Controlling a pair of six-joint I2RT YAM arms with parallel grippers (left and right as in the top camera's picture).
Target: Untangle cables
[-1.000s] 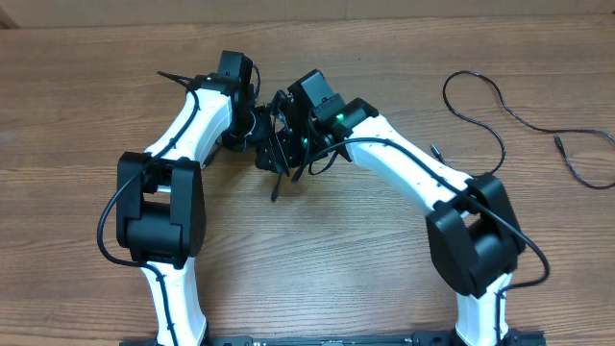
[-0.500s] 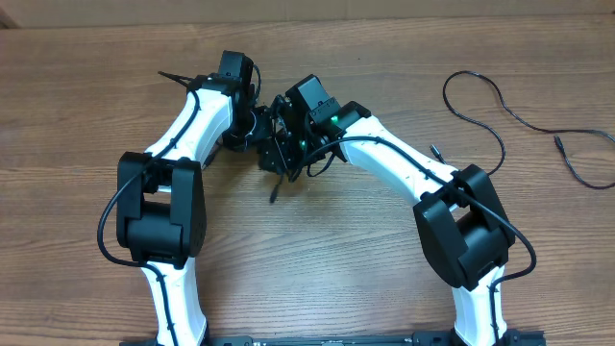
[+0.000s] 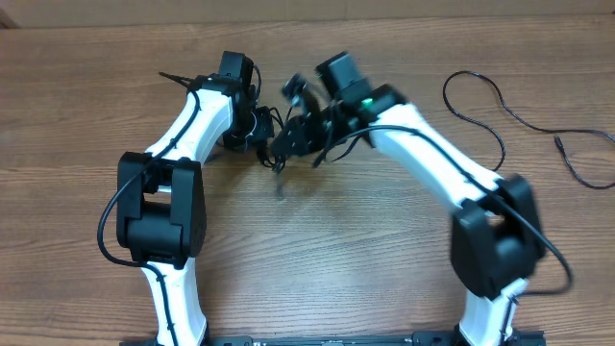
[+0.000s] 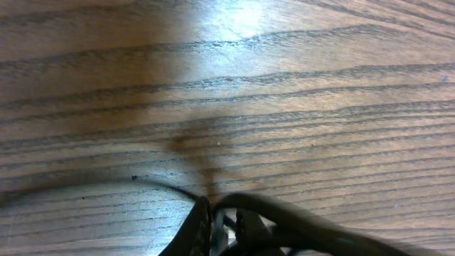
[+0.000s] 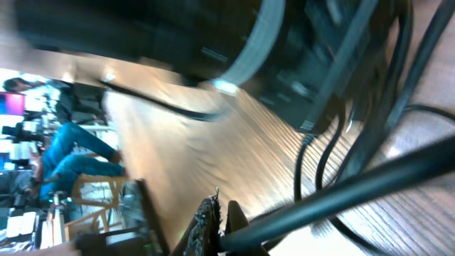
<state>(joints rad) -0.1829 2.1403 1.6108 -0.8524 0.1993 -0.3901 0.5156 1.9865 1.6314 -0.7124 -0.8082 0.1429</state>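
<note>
Next, my right gripper will move up and away, lose the piece of black cable, and open while still high, before coming down beside the tangle my left gripper holds.
The tangle of thin black cables [image 3: 278,161] hangs between my two grippers above the middle of the wooden table. From the left, my left gripper [image 3: 261,128] is shut on the tangle; in its wrist view the left gripper [image 4: 222,226] has its jaws together, with a black strand [image 4: 306,224] arcing away to the right. On the tangle's right side, my right gripper [image 3: 291,137] is shut on a strand. The right wrist view shows the right gripper [image 5: 221,217] with that strand [image 5: 370,181] running up to the right. One end dangles toward the table.
A separate loose black cable [image 3: 478,101] lies in loops on the table at the far right, and its end [image 3: 577,161] with a small plug lies near the right edge. My left arm's dark body [image 5: 284,43] fills the top of the right wrist view.
My right gripper has shut on a strand of the tangle and swung up and to the right, pulling the tangle with it. The left arm has stayed put.
</note>
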